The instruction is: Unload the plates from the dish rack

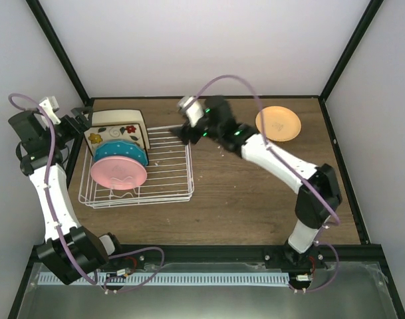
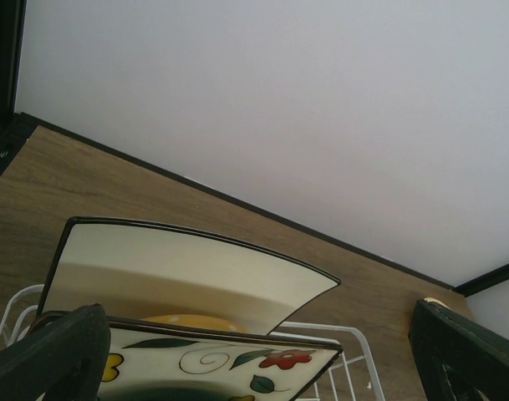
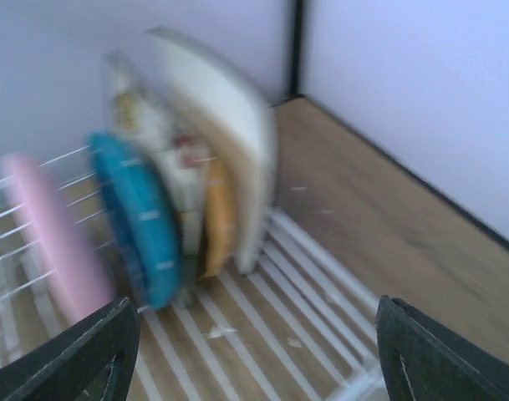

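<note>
I need to lower my right gripper, open beside the rack's bare wires, back onto the pink plate's rim next, which is below it and to its left in the top view.
The white wire dish rack sits at the left of the table. In it stand a pink plate, a teal plate, a flowered square cream plate and a plain square cream plate. A pale-orange plate lies flat at the back right. My left gripper is open and empty beside the square plates; its view shows the plain plate, the flowered plate and a dotted orange plate between them. My right gripper is open and empty over the rack's far right corner, facing the plates.
Black frame posts and white walls close in the table at the back and sides. The right half of the rack holds only bare wires. The right wrist view is blurred by motion.
</note>
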{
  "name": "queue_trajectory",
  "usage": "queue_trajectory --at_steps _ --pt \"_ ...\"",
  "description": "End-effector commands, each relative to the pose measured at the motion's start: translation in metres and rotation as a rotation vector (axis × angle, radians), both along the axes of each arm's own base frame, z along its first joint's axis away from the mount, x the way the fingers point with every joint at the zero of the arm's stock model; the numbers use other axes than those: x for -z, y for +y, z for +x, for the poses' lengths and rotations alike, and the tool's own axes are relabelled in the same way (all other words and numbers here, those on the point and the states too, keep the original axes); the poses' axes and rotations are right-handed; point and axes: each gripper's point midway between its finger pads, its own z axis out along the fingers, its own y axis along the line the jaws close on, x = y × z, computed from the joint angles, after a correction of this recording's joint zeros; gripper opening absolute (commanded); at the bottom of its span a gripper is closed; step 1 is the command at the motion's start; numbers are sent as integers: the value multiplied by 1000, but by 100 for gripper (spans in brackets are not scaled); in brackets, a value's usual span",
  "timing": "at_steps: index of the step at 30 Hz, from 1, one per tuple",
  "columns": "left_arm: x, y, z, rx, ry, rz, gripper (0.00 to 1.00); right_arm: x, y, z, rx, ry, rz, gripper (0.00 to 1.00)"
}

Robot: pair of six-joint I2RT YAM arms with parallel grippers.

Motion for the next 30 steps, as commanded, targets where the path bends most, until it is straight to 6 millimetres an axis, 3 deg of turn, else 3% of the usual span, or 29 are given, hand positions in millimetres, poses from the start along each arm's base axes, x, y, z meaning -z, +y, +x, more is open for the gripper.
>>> queue_trajectory --at_steps 1,5,9,16,20,30 --pt "-15 -5 0 30 -46 32 100 23 66 -53 -188 -172 -118 79" --pt "-14 -9 -3 44 -49 32 100 39 106 -88 -297 -181 -111 78" --pt "-17 -12 -5 58 -56 41 100 55 136 -110 -398 -205 -112 77" --pt "-23 -14 -5 71 -67 47 100 60 178 -111 -481 -228 -91 74" --pt "-23 -16 -8 79 -66 48 100 57 195 -111 -512 -208 -41 71" --pt "-19 -17 -7 85 -58 38 100 88 210 -122 -558 -104 -22 66"
